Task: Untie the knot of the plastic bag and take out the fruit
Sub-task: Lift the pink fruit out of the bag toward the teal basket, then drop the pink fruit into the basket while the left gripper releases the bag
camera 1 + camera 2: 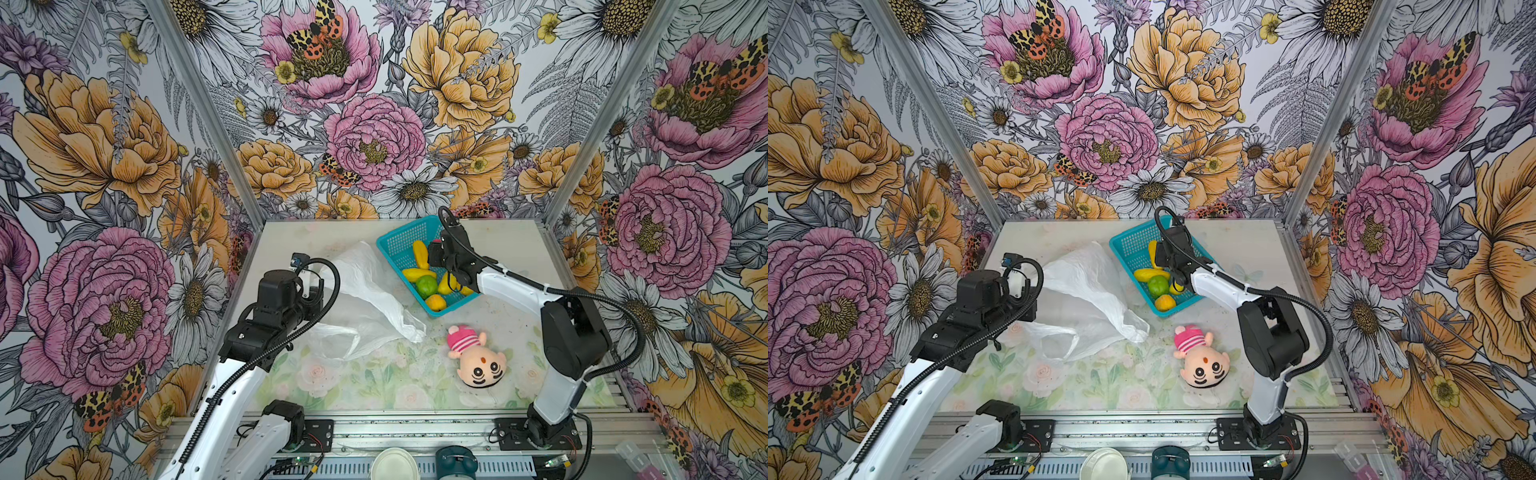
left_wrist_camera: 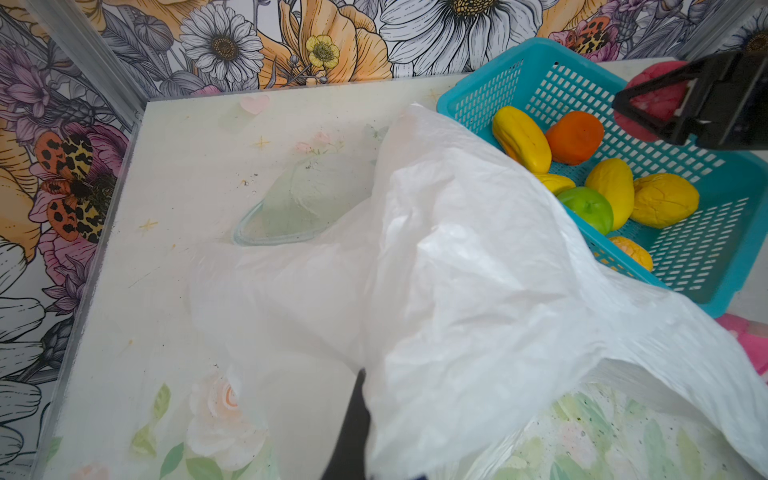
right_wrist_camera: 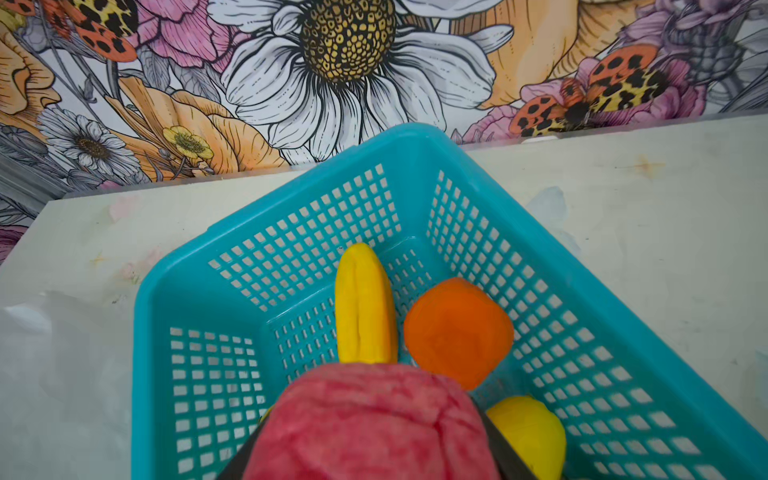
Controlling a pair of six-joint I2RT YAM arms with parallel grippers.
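My right gripper will next lower outward and release the fruit in the basket's far corner (image 3: 422,262), below and outward of it, where the basket's bare bottom shows.
The white plastic bag (image 1: 368,291) (image 2: 478,291) hangs crumpled from my left gripper (image 2: 365,390), which is shut on its film; only one dark finger shows. One handle loop (image 1: 334,334) lies loose on the table, and the knot is out of view. My right gripper (image 3: 374,419) (image 1: 435,251) hovers over the teal basket (image 3: 291,208) (image 1: 399,232), shut on a bumpy pink-red fruit (image 3: 370,415) (image 2: 656,102). In the basket lie yellow oblong fruit (image 3: 363,303), an orange one (image 3: 457,332) and a green one (image 1: 427,285) (image 2: 588,208).
A pink-striped plush doll (image 1: 473,353) lies on the floral mat in front of the basket. Flowered walls close in the table on three sides. A white cup (image 1: 392,463) and a dark teal object (image 1: 456,461) stand by the front rail.
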